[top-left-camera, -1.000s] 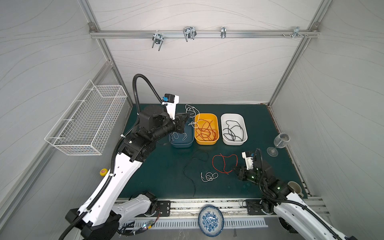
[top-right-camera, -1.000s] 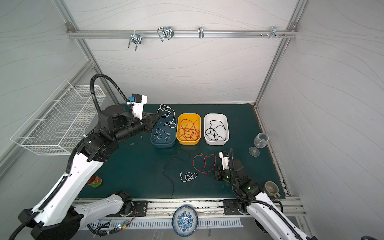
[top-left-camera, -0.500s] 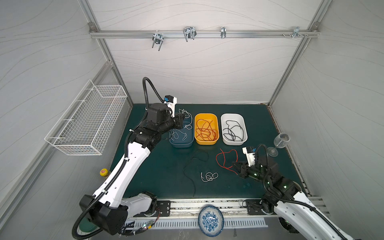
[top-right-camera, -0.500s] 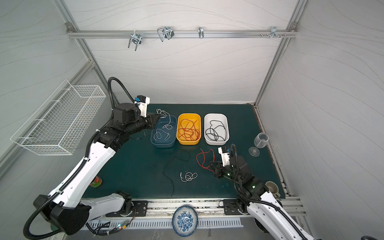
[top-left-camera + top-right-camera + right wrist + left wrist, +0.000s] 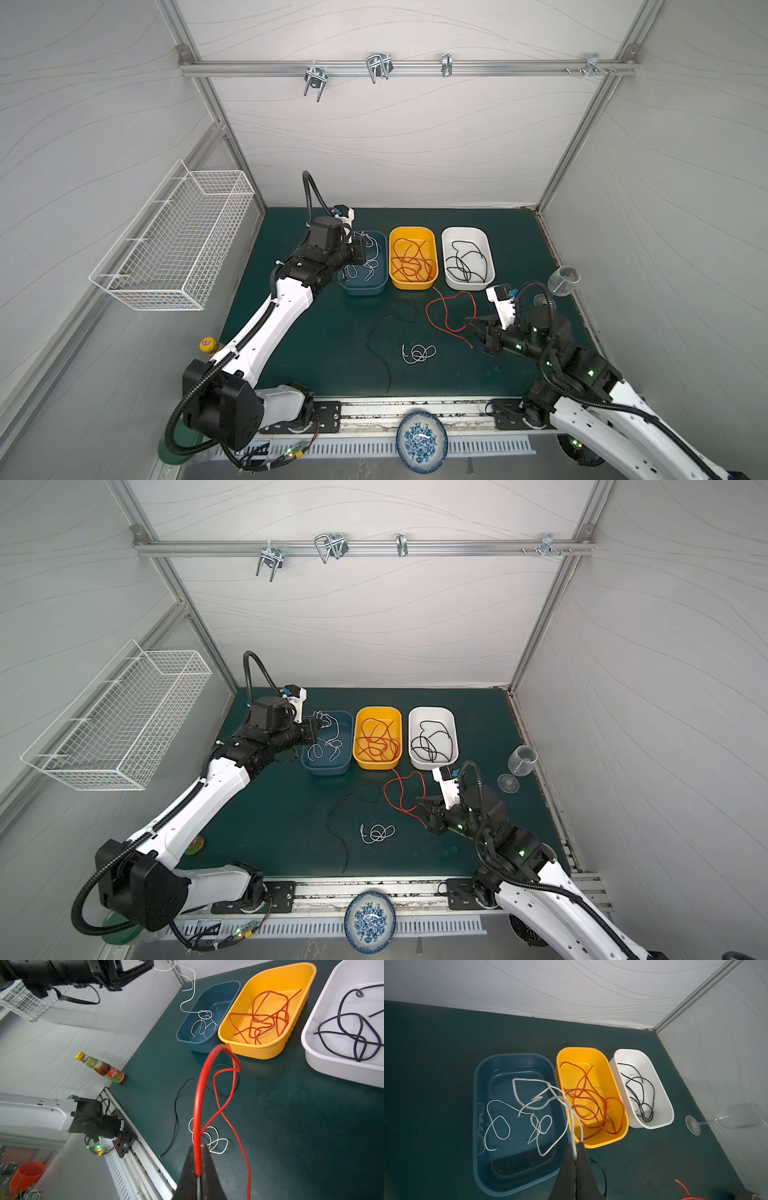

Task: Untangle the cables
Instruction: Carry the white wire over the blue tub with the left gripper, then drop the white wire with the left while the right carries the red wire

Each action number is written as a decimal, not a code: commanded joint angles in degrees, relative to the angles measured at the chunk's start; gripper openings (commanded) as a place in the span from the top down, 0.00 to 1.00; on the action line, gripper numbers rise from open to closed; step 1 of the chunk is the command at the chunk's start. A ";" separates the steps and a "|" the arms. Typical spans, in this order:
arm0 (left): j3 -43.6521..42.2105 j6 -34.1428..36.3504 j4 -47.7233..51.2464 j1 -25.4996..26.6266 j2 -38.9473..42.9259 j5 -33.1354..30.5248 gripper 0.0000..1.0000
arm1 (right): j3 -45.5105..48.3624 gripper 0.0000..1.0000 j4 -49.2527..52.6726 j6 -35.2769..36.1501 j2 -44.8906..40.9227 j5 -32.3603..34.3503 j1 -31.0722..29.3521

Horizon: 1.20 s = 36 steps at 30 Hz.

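Observation:
The blue bin [image 5: 361, 291] holds white cables, so the left gripper should next lower the white cable into it and let go over the white cables lying there.
My left gripper [image 5: 361, 246] [image 5: 576, 1147] is shut on a white cable [image 5: 529, 1080], which hangs in loops into the blue bin [image 5: 361, 291] onto other white cables there. My right gripper [image 5: 467, 322] [image 5: 197, 1147] is shut on a red cable [image 5: 427, 311] [image 5: 196, 1105], lifted off the green mat in front of the yellow bin [image 5: 411, 286]. A loose black cable [image 5: 376, 332] and a small white coil [image 5: 417, 353] lie on the mat between the arms. The yellow bin holds red cables; the white bin [image 5: 465, 286] holds black ones.
A clear wine glass [image 5: 563, 282] is at the mat's right edge. A sauce bottle [image 5: 208, 345] stands at the left edge beside the left arm. A wire basket [image 5: 174, 245] hangs on the left wall. A blue patterned plate [image 5: 422, 440] sits below the front rail.
The left arm has come down and brought the white cable over the blue bin. The right gripper has risen off the mat with the red cable, pulling it up and towards the bins.

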<state>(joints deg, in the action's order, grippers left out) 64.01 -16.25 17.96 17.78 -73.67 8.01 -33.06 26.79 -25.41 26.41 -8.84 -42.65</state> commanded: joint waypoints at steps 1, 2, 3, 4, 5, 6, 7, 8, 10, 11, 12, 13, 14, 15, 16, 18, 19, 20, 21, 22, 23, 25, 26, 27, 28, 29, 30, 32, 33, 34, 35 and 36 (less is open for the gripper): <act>-1.12 -0.26 -4.87 -0.55 -1.58 -1.08 1.00 | -2.36 1.00 2.99 1.76 0.21 1.24 -0.37; -1.54 -0.69 -5.36 -0.55 -2.05 -1.06 1.00 | -2.89 1.00 3.50 1.96 0.38 1.47 -0.41; -2.17 -0.88 -5.79 -0.52 -2.38 -1.07 1.00 | -3.34 1.00 3.79 2.12 0.57 1.64 -0.49; -2.56 -0.97 -6.08 -0.55 -2.76 -1.15 1.00 | -3.89 1.00 4.26 2.22 0.74 1.92 -0.46; -2.88 -1.01 -6.23 -0.55 -3.20 -1.39 1.00 | -4.50 1.00 4.65 2.28 0.96 2.22 -0.49; -3.03 -1.02 -6.31 -0.55 -3.60 -1.74 1.00 | -5.01 1.00 4.98 2.22 1.21 2.28 -0.45; -3.25 -1.06 -6.36 -0.55 -4.00 -2.20 1.00 | -5.77 1.00 5.35 2.23 1.48 2.25 -0.48; -3.58 -1.07 -6.58 -0.55 -4.32 -2.16 1.00 | -6.63 1.00 5.76 2.13 1.77 2.25 -0.50; -3.92 -1.06 -6.64 -0.55 -5.12 -2.12 1.00 | -8.06 1.00 6.55 2.16 2.12 2.21 -0.45; -3.98 -1.06 -6.53 -0.53 -5.62 -2.18 1.00 | -8.82 1.00 6.84 2.24 2.31 2.25 -0.50; -4.02 -1.15 -6.44 -0.55 -5.98 -2.30 1.00 | -9.31 1.00 7.11 2.23 2.40 2.18 -0.43; -4.23 -1.24 -6.37 -0.54 -6.48 -2.46 1.00 | -9.91 1.00 7.21 2.38 2.48 2.25 -0.49; -4.56 -1.24 -6.50 -0.53 -7.02 -2.46 1.00 | -10.55 1.00 7.31 2.53 2.58 2.30 -0.51; -4.70 -1.25 -6.61 -0.54 -7.53 -2.55 1.00 | -10.99 1.00 7.53 2.63 2.72 2.29 -0.53; -4.90 -1.27 -6.53 -0.55 -8.16 -2.75 1.00 | -11.61 1.00 7.56 2.64 2.88 2.28 -0.57; -4.87 -0.98 -6.30 -0.55 -9.47 -2.95 1.00 | -12.35 1.00 7.60 2.72 3.18 2.25 -0.57; -4.78 -0.91 -6.06 -0.55 -10.16 -3.12 1.00 | -12.72 1.00 7.58 2.72 3.42 2.16 -0.54; -4.68 -0.94 -6.00 -0.55 -10.64 -3.43 1.00 | -12.91 1.00 7.58 2.70 3.57 2.01 -0.58; -4.68 -0.92 -6.08 -0.55 -11.08 -3.55 1.00 | -13.07 1.00 7.67 2.77 3.72 2.07 -0.65; -4.68 -0.89 -5.95 -0.55 -11.53 -3.53 1.00 | -13.16 1.00 7.68 2.74 3.80 1.86 -0.67; -4.60 -0.90 -5.99 -0.55 -12.02 -3.47 1.00 | -13.25 1.00 7.69 2.69 3.87 1.88 -0.76; -4.11 -0.98 -5.35 -0.55 -13.21 -3.02 1.00 | -13.44 1.00 7.75 2.69 3.91 1.90 -0.91; -3.77 -1.06 -4.91 -0.55 -13.82 -2.84 1.00 | -13.56 1.00 7.64 2.65 3.91 1.89 -0.94; -3.31 -1.16 -4.31 -0.51 -14.45 -2.81 1.00 | -13.61 1.00 7.58 2.64 3.95 1.89 -1.01; -2.94 -1.24 -3.84 -0.55 -15.00 -2.68 1.00 | -13.81 1.00 7.59 2.65 4.06 1.89 -1.10; -2.67 -1.24 -3.53 -0.55 -15.41 -2.70 1.00 | -13.91 1.00 7.60 2.65 4.14 1.89 -1.20; -2.57 -1.28 -3.24 -0.55 -15.91 -2.66 1.00 | -14.13 1.00 7.64 2.65 4.31 1.91 -1.27; -1.90 -1.37 -2.56 -0.55 -16.62 -2.39 1.00 | -14.40 1.00 7.52 2.64 4.67 1.90 -1.41; -1.55 -1.33 -2.24 -0.55 -16.95 -2.11 1.00 | -14.58 1.00 7.49 2.64 4.86 1.90 -1.53; -1.35 -1.37 -2.00 -0.55 -17.18 -2.08 1.00 | -14.74 1.00 7.41 2.57 5.02 1.91 -1.63; -1.25 -1.42 -2.04 -0.54 -17.24 -2.03 0.99 | -14.76 1.00 7.33 2.51 5.18 1.91 -1.66; -1.12 -1.43 -1.88 -0.54 -17.33 -1.97 0.98 | -14.84 1.00 7.32 2.49 5.35 1.94 -1.82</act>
<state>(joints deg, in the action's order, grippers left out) 59.53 -17.17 16.01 17.52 -90.39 5.58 -46.70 33.65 -23.77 31.38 -7.09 -43.94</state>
